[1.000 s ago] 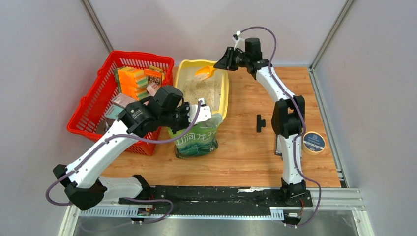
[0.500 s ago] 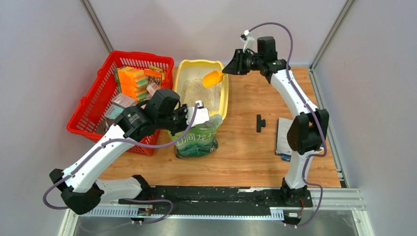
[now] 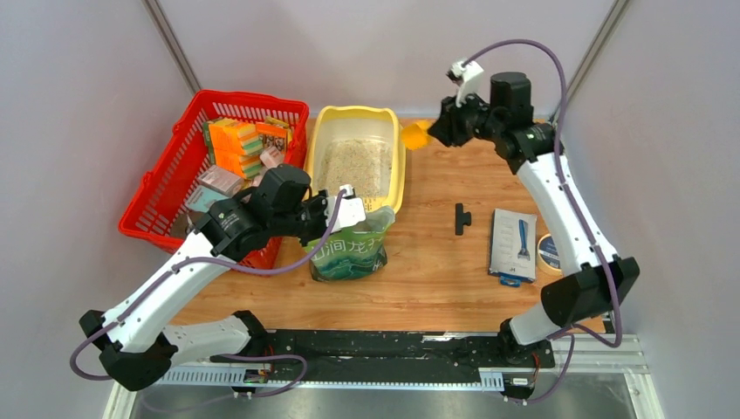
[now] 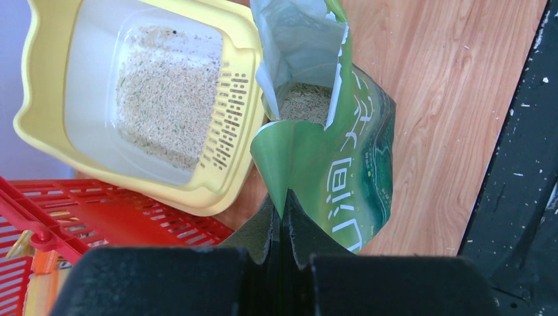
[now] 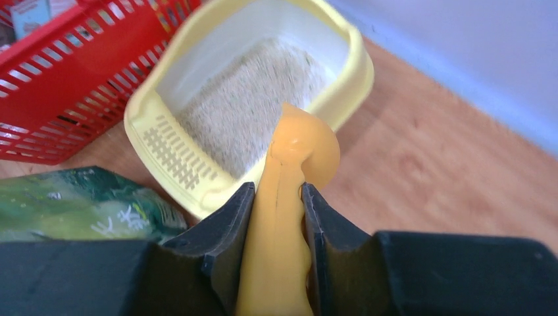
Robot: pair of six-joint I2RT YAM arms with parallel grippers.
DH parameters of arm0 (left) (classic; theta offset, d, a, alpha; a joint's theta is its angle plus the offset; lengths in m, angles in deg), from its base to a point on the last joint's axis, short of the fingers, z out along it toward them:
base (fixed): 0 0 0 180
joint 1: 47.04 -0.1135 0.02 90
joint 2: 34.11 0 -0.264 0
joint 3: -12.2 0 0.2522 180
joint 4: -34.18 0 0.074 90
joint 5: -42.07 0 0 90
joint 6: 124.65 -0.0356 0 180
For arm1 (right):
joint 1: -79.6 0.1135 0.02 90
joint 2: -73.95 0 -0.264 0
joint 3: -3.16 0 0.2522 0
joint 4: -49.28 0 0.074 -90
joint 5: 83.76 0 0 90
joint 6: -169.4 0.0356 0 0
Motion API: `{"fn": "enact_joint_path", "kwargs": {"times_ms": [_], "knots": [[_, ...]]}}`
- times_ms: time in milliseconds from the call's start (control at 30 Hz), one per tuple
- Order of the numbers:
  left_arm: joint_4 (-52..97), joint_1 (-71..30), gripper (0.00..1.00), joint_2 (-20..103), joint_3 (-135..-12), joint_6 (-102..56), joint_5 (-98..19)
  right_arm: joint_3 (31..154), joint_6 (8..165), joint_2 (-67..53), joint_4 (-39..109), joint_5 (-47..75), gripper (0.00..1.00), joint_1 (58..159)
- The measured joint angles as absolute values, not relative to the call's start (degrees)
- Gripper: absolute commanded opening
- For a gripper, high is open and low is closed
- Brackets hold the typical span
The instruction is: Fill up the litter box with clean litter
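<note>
I need to move my right gripper back and down next and release the scoop on the tabletop spot beside the black part, because that spot is below and further back.
The pale yellow litter box stands at the back middle of the table, with beige clean litter across its floor. It also shows in the left wrist view and the right wrist view. A green pouch stands upright in front of it, open, with litter inside. My left gripper is shut on the pouch's top edge. My right gripper is shut on the handle of an orange scoop, held in the air just right of the box's right rim.
A red mesh basket with sponges and packets stands left of the box. A small black part, a packaged tool and a tape roll lie on the right side. Walls close in at the back and both sides.
My right arm has swung right and up, carrying the scoop from over the litter box to beyond its right rim. The packaged tool is now uncovered. My left arm shifted slightly, still holding the pouch.
</note>
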State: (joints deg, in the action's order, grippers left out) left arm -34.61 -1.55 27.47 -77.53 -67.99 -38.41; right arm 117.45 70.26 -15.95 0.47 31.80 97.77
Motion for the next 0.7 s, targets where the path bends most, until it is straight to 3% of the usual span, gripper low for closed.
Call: {"fn": "enact_joint_path", "kwargs": {"times_ms": [200,367,700], "knots": [[-34.12,-1.55,0.00,27.30,-77.22,-68.01,-38.15,108.36,72.99,-8.59,-12.79,35.80,0.03,88.61],[-33.58,-1.55,0.00,25.81,-75.78,-68.17,-37.97,104.82,69.38,-8.50,-27.26,45.27,0.03,87.28],[-32.49,-1.55,0.00,23.91,-73.92,-68.12,-37.93,101.89,62.17,-21.05,-38.32,48.33,0.02,87.32]]}}
